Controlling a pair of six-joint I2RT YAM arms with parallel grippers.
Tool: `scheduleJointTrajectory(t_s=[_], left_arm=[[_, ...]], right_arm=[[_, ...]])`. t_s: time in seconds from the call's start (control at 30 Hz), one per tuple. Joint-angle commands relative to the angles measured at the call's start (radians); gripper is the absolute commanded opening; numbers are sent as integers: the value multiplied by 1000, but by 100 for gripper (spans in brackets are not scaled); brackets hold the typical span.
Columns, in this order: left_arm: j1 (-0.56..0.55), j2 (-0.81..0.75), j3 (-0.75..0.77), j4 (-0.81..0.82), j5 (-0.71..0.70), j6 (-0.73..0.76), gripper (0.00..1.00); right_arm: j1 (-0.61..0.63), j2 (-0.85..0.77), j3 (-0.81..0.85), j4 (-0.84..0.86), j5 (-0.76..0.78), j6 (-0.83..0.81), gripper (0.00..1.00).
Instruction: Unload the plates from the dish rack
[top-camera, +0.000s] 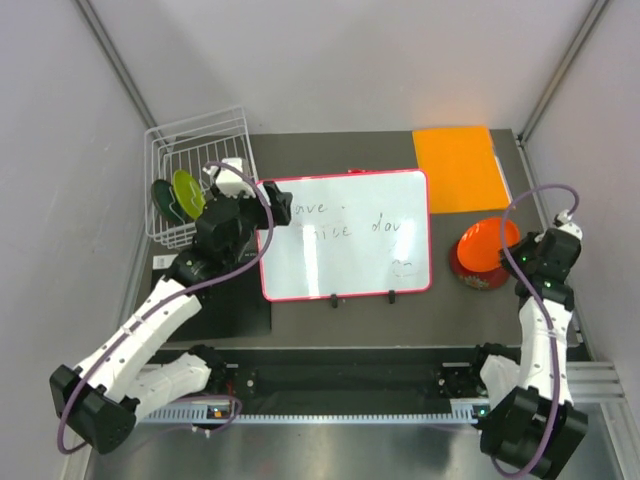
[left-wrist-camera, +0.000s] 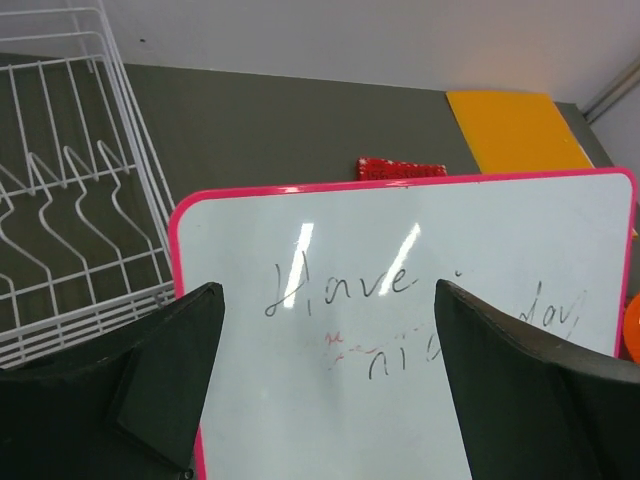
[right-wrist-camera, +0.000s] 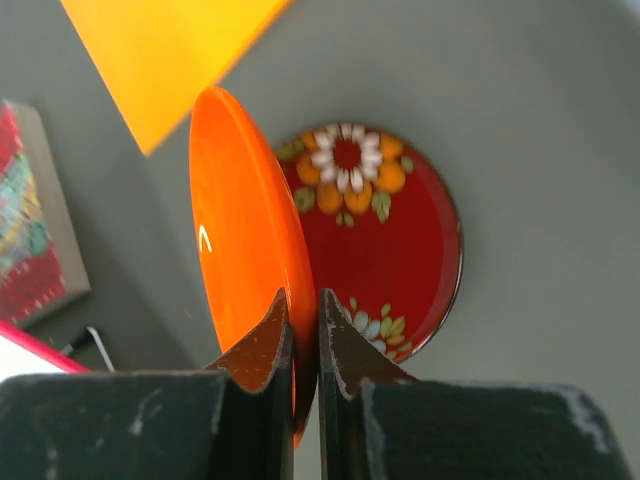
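My right gripper needs to bring the plain orange plate (right-wrist-camera: 240, 260) down until it meets the dark red floral plate (right-wrist-camera: 385, 240), since the orange plate's tilted rim still hangs above it.
The white wire dish rack (top-camera: 200, 145) stands at the back left and shows at the left of the left wrist view (left-wrist-camera: 70, 220). A lime green plate (top-camera: 187, 192) and a dark green-teal plate (top-camera: 166, 201) stand on edge in it. My left gripper (top-camera: 268, 205) is open and empty, just right of the rack, over the whiteboard's left edge (left-wrist-camera: 320, 320). My right gripper (top-camera: 512, 255) is shut on the rim of the plain orange plate (right-wrist-camera: 240, 260), held tilted above the dark red floral plate (right-wrist-camera: 385, 240), which lies flat on the table at the right (top-camera: 480, 275).
A red-framed whiteboard (top-camera: 345, 235) with writing lies in the middle of the table. A flat orange sheet (top-camera: 460, 165) lies at the back right. A small red patterned object (left-wrist-camera: 400, 168) sits behind the whiteboard. Grey walls close in both sides.
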Motion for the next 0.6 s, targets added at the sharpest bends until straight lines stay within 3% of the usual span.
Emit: scheduleJointTrajectory(t_s=[0.0, 0.33, 0.57], left_arm=[[71, -4, -25, 27, 59, -19, 90], [254, 32, -56, 43, 216, -66, 90], [305, 56, -77, 69, 285, -108, 89]], right_arm=[[-13, 47, -43, 147, -81, 25, 0], [-21, 169, -85, 234, -34, 22, 0], [-30, 235, -103, 242, 1, 31, 2]])
